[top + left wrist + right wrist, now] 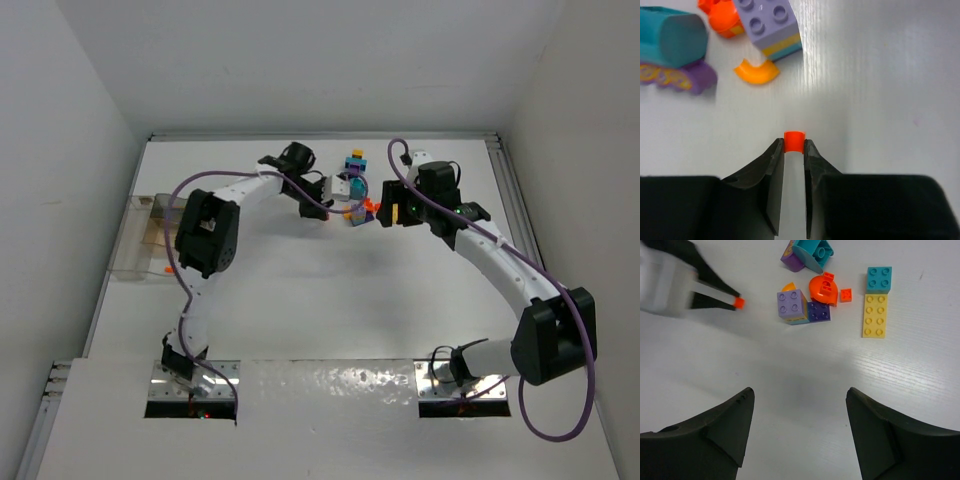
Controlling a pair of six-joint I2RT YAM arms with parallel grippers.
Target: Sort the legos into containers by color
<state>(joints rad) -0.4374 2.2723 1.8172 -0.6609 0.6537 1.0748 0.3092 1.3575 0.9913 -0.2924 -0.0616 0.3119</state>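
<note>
My left gripper will rise and swing to the left in the top view, over the near clear container, because there is already an orange piece in it.
My left gripper (794,146) is shut on a tiny orange lego (794,139), pinched at its fingertips just above the white table. The right wrist view shows that same orange lego (739,302) held to the left of the pile. The pile holds a lavender brick (791,304), a dark purple brick (818,311), an orange round piece (822,289), a small orange brick (845,295), a teal brick (879,279) and a yellow plate (875,315). My right gripper (799,390) hangs open over bare table short of the pile. A container stands at the table's left edge.
Close to the left gripper lie an orange arc piece (757,72) and a teal cylinder on a purple base (670,32). White walls enclose the table at the back and sides. Purple cables loop along both arms.
</note>
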